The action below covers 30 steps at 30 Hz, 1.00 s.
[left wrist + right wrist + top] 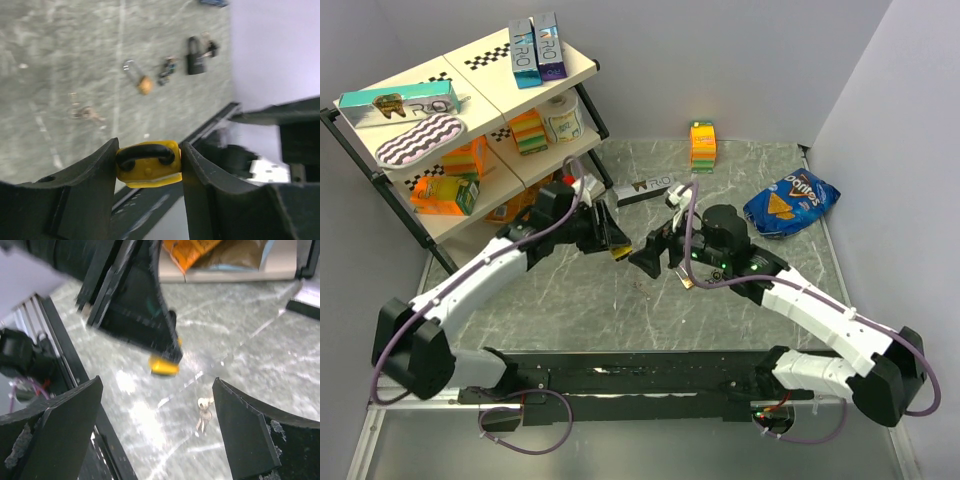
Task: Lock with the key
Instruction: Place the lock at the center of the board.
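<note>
My left gripper will move back and tilt to point down before it lowers the lock onto the empty marble beside the key (204,413).
The lock (148,164) has a brass-yellow body and a dark curved shackle. My left gripper (149,161) is shut on it and holds it above the table; it also shows in the top view (618,254) and in the right wrist view (164,366). The left gripper (610,238) is over the table's middle. The key (204,413), a tiny metal bunch, lies flat on the grey marbled table (260,355); it also shows in the left wrist view (85,113). My right gripper (157,386) is open and empty, above the key and facing the lock. The right gripper (647,258) is close beside the left one.
A second brass padlock (142,80) with a silvery shackle, another key bunch (166,71) and a black padlock (195,57) lie in a row on the table. A shelf rack (430,215) stands at the back left. An orange box (702,145) and a blue chip bag (790,203) lie at the back right.
</note>
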{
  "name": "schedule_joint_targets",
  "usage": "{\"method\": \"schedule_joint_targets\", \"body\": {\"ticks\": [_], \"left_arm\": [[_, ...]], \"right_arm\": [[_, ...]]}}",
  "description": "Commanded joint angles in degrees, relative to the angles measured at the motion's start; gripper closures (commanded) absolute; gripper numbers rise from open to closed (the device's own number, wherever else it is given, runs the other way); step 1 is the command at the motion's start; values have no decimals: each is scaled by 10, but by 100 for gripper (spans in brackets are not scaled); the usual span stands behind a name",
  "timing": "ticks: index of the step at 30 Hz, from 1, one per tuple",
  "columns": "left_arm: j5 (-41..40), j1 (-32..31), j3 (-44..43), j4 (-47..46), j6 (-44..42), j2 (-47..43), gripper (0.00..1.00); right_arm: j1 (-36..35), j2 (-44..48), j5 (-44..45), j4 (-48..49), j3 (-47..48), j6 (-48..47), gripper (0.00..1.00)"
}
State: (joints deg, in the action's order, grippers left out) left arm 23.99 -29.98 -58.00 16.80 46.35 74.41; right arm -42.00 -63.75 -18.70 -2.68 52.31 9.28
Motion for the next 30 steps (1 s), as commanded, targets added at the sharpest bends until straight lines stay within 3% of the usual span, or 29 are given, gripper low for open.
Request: {"method": "schedule_joint_targets", "body": {"ticks": [1, 4, 8, 13, 24, 27, 28, 30], "left_arm": [[-5, 0, -64, 123, -131, 55, 99], [-26, -17, -98, 206, -206, 128, 99], [-81, -22, -132, 260, -217, 226, 99], [-110, -33, -156, 268, -202, 281, 96], [-136, -54, -199, 281, -191, 378, 91], [-140, -54, -201, 284, -192, 393, 79], [-142, -54, -201, 283, -192, 398, 67], [-145, -54, -201, 283, -193, 399, 57]], "right_arm": [[9, 40, 2, -44, -22, -39, 1], [30, 53, 2, -64, -27, -57, 1], [71, 53, -15, -91, -27, -64, 1], [119, 49, -28, -118, -27, -62, 1], [138, 58, -29, -131, -41, -65, 1], [142, 56, -34, -133, -40, -65, 1], [144, 55, -34, -134, -39, -65, 1], [147, 56, -35, -137, -37, -64, 1]]}}
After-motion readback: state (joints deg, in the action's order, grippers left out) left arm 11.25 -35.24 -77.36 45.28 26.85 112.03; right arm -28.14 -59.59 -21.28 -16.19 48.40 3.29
